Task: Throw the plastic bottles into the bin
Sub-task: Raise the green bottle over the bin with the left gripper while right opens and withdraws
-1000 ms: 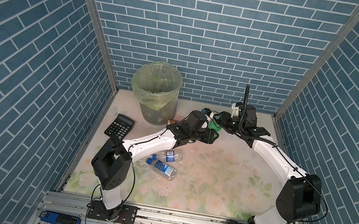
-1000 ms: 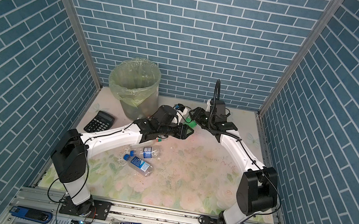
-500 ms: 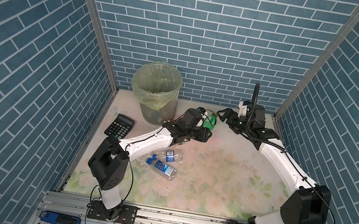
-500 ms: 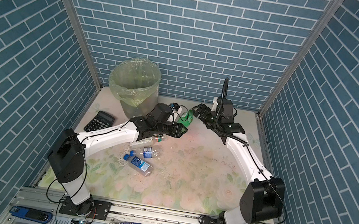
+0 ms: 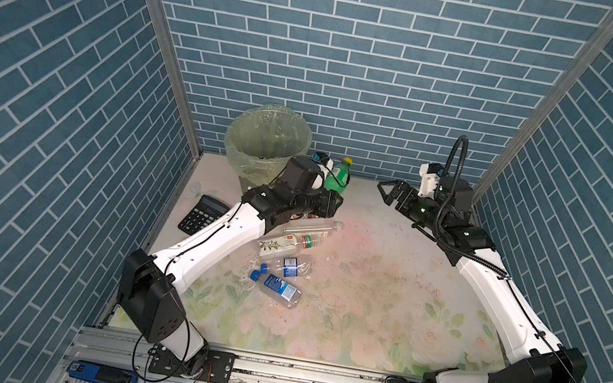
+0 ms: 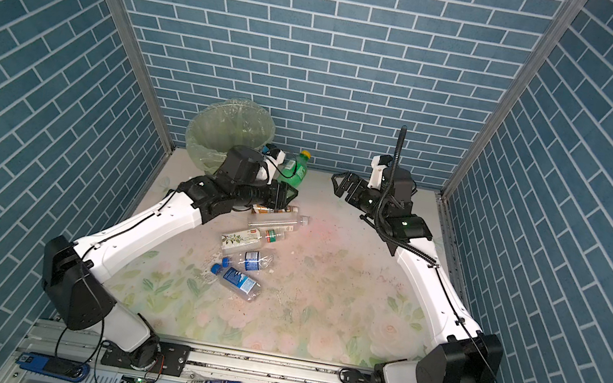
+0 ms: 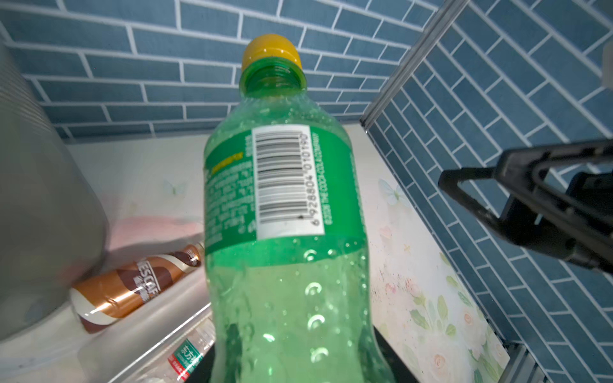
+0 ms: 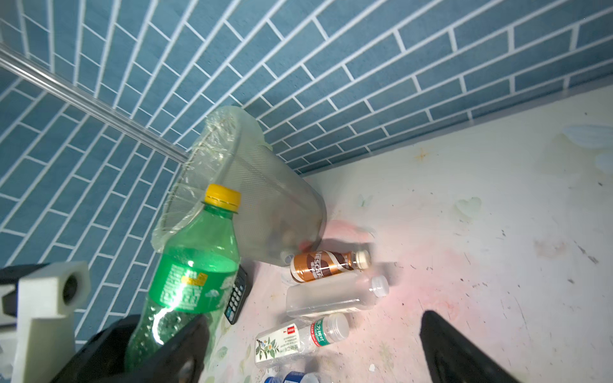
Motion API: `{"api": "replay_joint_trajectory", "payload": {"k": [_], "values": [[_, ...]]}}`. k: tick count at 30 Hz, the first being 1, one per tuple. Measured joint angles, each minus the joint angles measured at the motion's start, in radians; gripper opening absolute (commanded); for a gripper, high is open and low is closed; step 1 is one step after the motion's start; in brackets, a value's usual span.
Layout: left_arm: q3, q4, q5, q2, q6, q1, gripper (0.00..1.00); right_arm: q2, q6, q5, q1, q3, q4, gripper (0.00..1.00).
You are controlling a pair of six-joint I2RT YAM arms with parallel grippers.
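Note:
My left gripper next rises past the bin's rim over the bin's opening to release the green bottle, since it is held beside the bin's side.
My left gripper is shut on the base of a green bottle with a yellow cap, held upright just right of the bin. The bottle fills the left wrist view. The bin is grey with a pale green liner. My right gripper stands open and empty, well to the right near the back wall. On the mat lie a brown-wrapped bottle, a clear bottle, a white-labelled bottle and two blue-labelled bottles.
A black calculator lies by the left wall, beside my left forearm. The blue brick walls close in the back and both sides. The floral mat has bottles lying on it between the arms.
My right gripper has let go of the green bottle, opened wide and drawn back to the right. My left gripper kept the bottle and carried it left toward the bin.

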Motion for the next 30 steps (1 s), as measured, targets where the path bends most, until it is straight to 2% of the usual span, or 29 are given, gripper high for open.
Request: {"api": "replay_joint_trajectory", "payload": {"k": [6, 11, 17, 21, 24, 25, 29, 30], "values": [[0.146, -0.068, 0.016, -0.006, 0.025, 0.111, 0.46, -0.013, -0.12, -0.021, 0.093, 0.01, 0.062, 0.99], [0.298, -0.132, -0.005, -0.005, 0.08, 0.16, 0.47, -0.009, -0.2, -0.049, 0.173, 0.078, 0.093, 0.99], [0.515, -0.14, -0.081, -0.005, 0.164, 0.204, 0.47, -0.007, -0.221, -0.066, 0.183, 0.109, 0.171, 0.99], [0.61, -0.138, -0.089, -0.002, 0.182, 0.278, 0.46, 0.004, -0.221, -0.065, 0.183, 0.109, 0.175, 0.99], [0.638, -0.135, -0.054, 0.025, 0.162, 0.356, 0.47, 0.021, -0.221, -0.064, 0.183, 0.11, 0.174, 0.99], [0.651, -0.141, -0.041, 0.049, 0.148, 0.382, 0.52, 0.026, -0.221, -0.064, 0.183, 0.11, 0.174, 0.99], [0.814, -0.268, -0.018, 0.259, 0.105, 0.448, 0.95, 0.043, -0.221, -0.064, 0.183, 0.11, 0.17, 0.98], [0.852, -0.307, -0.015, 0.315, 0.097, 0.454, 0.99, 0.045, -0.221, -0.064, 0.183, 0.11, 0.169, 0.99]]}}
